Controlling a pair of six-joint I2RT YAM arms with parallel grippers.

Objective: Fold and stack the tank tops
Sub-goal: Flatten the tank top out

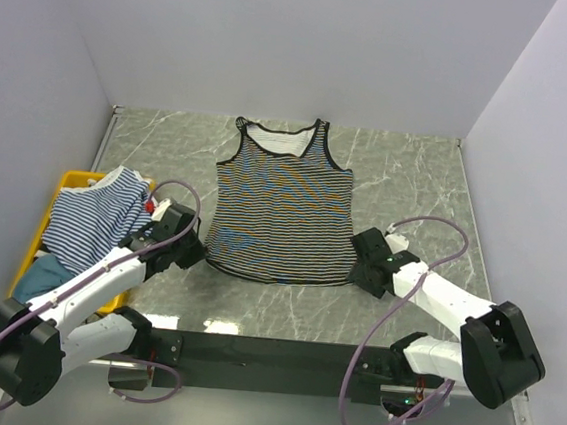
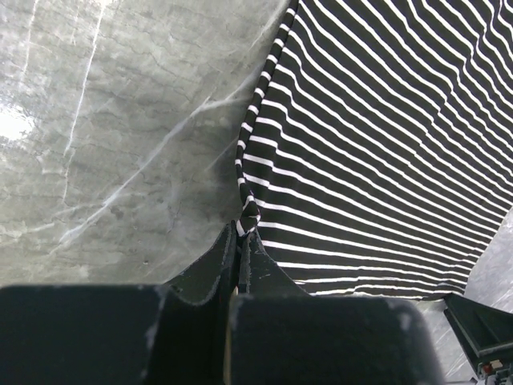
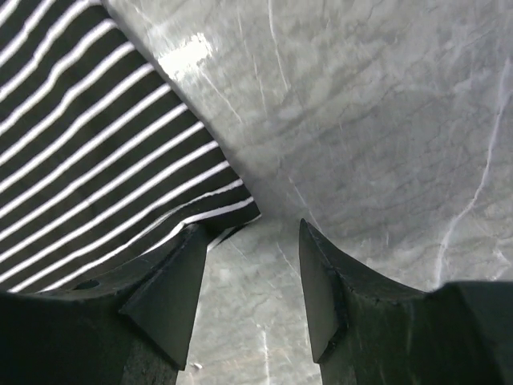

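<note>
My right gripper eases onto the tank top's near hem corner (image 1: 349,281) (image 3: 244,210) beside it next and closes, since the corner's tip is just ahead of open fingers.
A black-and-white striped tank top (image 1: 282,204) with black trim lies flat in the middle of the grey marble table, neck away from me. My left gripper (image 1: 197,252) is at its bottom-left corner. In the left wrist view the jaws are shut on a pinch of that corner's hem (image 2: 247,215). My right gripper (image 1: 362,272) is at the bottom-right corner, open, its jaws astride the hem corner (image 3: 232,210) with the cloth's tip between them. A blue-and-white striped tank top (image 1: 92,216) lies heaped in the yellow bin (image 1: 68,180) at the left.
The yellow bin stands on the table's left side and also holds a teal garment (image 1: 41,275). White walls close in the back and both sides. A black rail (image 1: 260,351) carries the arm bases along the near edge.
</note>
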